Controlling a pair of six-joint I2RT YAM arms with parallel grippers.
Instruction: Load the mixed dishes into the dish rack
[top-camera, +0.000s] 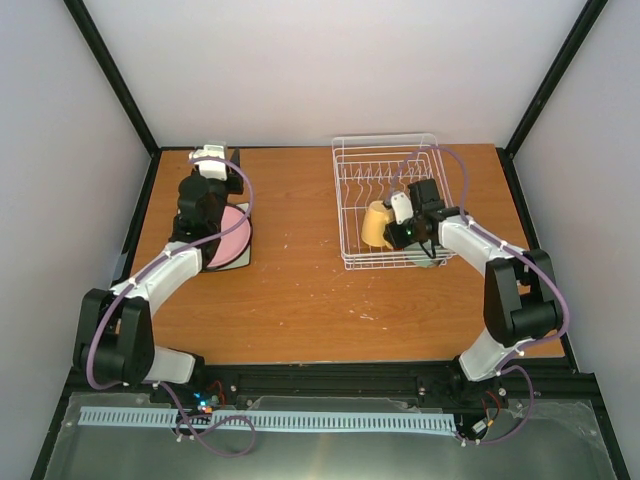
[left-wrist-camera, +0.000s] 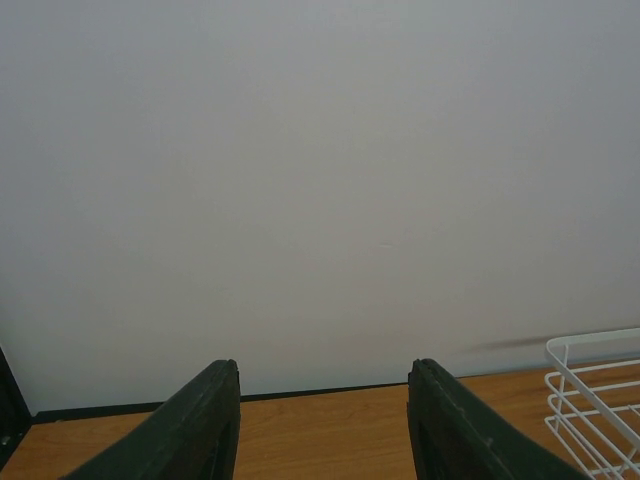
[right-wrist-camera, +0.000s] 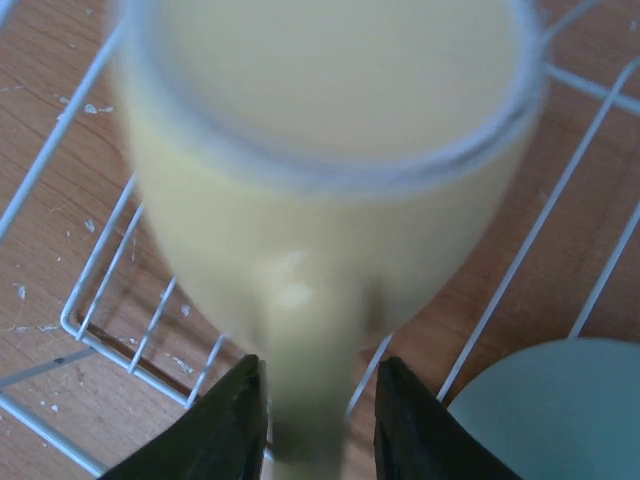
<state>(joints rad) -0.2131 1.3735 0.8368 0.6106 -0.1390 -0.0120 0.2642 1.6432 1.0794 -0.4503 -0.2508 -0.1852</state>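
The rim of the pink round plate (top-camera: 232, 240) is below and back of my left gripper, on top of the stack, so next my left gripper will pull back and turn down onto it.
The white wire dish rack (top-camera: 352, 205) stands at the back right of the table. The yellow mug (top-camera: 376, 225) lies tilted inside it. My right gripper (top-camera: 393, 236) is opening around the mug's handle (right-wrist-camera: 310, 400), which sits between the fingers. The mint-green bowl (right-wrist-camera: 560, 410) is in the rack just right of the mug. The pink round plate (top-camera: 232, 240) tops a stack with a dark edge (top-camera: 243, 262) at the left; the other plates do not show. My left gripper (top-camera: 211, 155) is open and empty, beyond the stack and pointing at the back wall.
The rack's upright plate slots (top-camera: 375, 180) stand along its far side. A corner of the rack (left-wrist-camera: 592, 395) shows at the right of the left wrist view. Black frame posts stand at the table's back corners.
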